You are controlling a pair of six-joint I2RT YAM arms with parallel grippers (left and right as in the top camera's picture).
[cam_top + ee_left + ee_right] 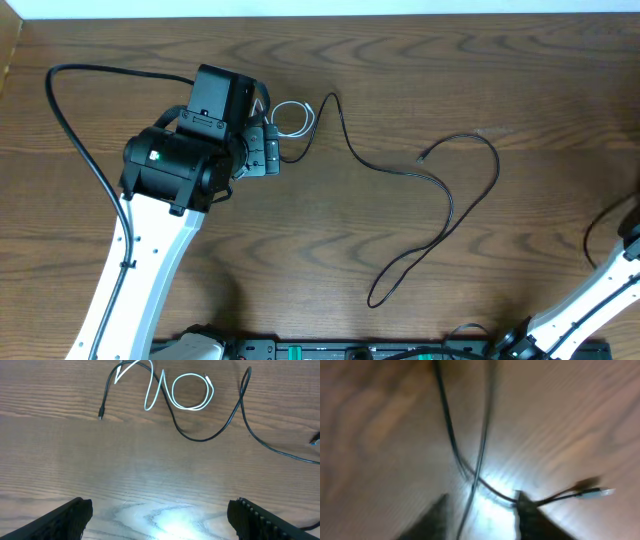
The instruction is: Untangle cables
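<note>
My left gripper is going to lower next and move outward past the white coil, then onto the far bend of the black cable.
The short white cable (pixel 310 120) lies coiled on the table just beyond my left gripper (pixel 268 150). In the left wrist view the white cable (pixel 193 408) crosses the black cable (pixel 200 439) near its loop. My left gripper (pixel 161 507) hovers short of them, open and empty. The long black cable (pixel 451 207) snakes rightward in a big loop across the middle of the table. In the blurred right wrist view, strands of the black cable (pixel 447 425) run between the spread fingers of my right gripper (pixel 480 510), and its plug (pixel 600 492) lies to the right.
The wooden table (pixel 520 70) has its far edge along the top of the overhead view. A thick black wire (pixel 70 120) arcs round the left arm. Part of the right arm (pixel 600 290) shows at the bottom right corner.
</note>
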